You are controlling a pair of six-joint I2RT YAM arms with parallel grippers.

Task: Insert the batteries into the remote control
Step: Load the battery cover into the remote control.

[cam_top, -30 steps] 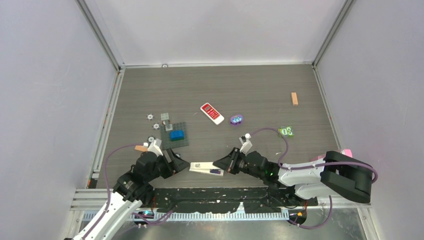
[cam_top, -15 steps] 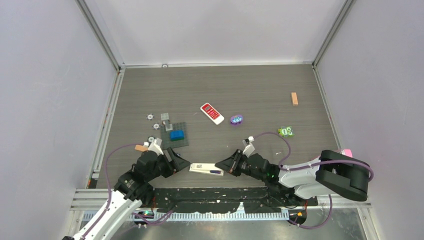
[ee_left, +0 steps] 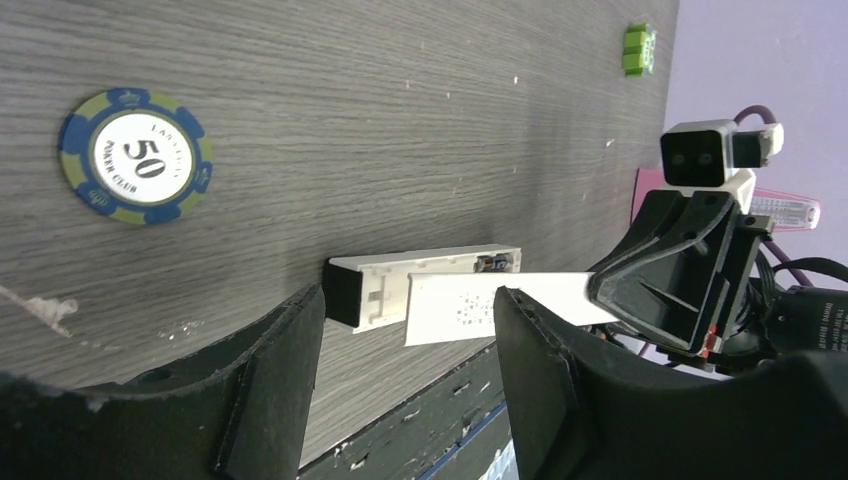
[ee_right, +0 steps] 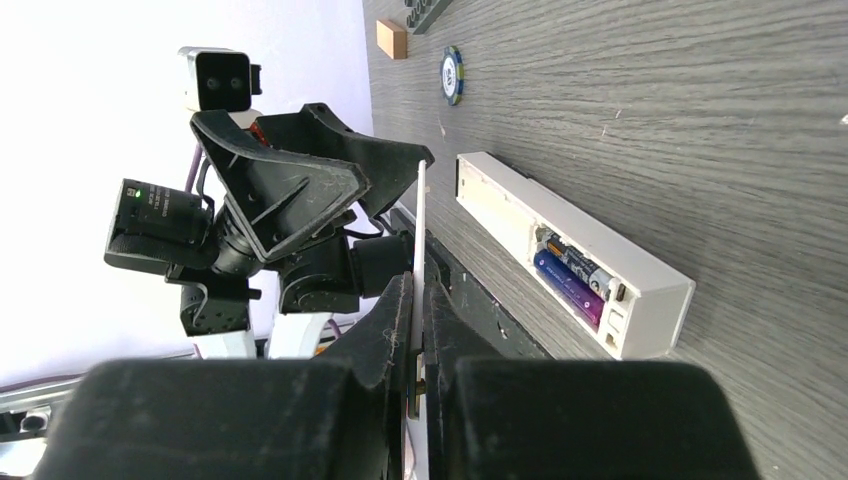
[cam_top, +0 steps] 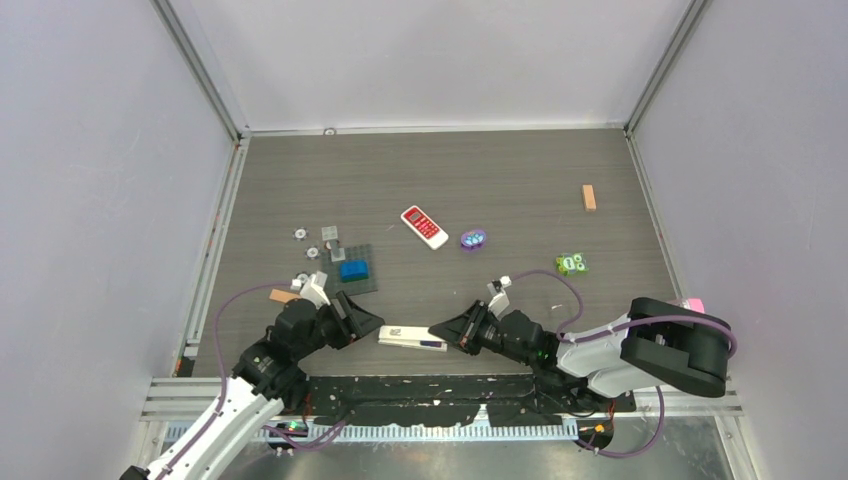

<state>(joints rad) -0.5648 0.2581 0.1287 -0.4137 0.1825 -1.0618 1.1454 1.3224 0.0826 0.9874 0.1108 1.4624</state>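
The cover goes down to the right in the wrist view of my right gripper next, and my right gripper then releases it.
The long white remote control (cam_top: 425, 345) lies near the table's front edge with its battery bay open and its black end (ee_left: 340, 295) toward my left gripper. In the right wrist view a blue-purple battery (ee_right: 572, 290) and a dark battery (ee_right: 570, 257) sit in the bay of the remote (ee_right: 500, 195). No reddish-orange battery is in view. My right gripper (cam_top: 447, 331) is shut on the thin white battery cover (ee_left: 500, 305), held just above the remote. My left gripper (cam_top: 366, 324) is open, its jaws near the cover's free end and still short of the remote's black end.
A poker chip (ee_left: 135, 155) lies left of the remote. Farther back are a wider white remote with a red face (cam_top: 424, 226), a purple object (cam_top: 473, 239), a green piece (cam_top: 571, 263), a wooden block (cam_top: 589, 197) and a grey plate with a blue brick (cam_top: 352, 270).
My right gripper has turned slightly with the cover above the remote. My left gripper has edged right toward the remote's black end.
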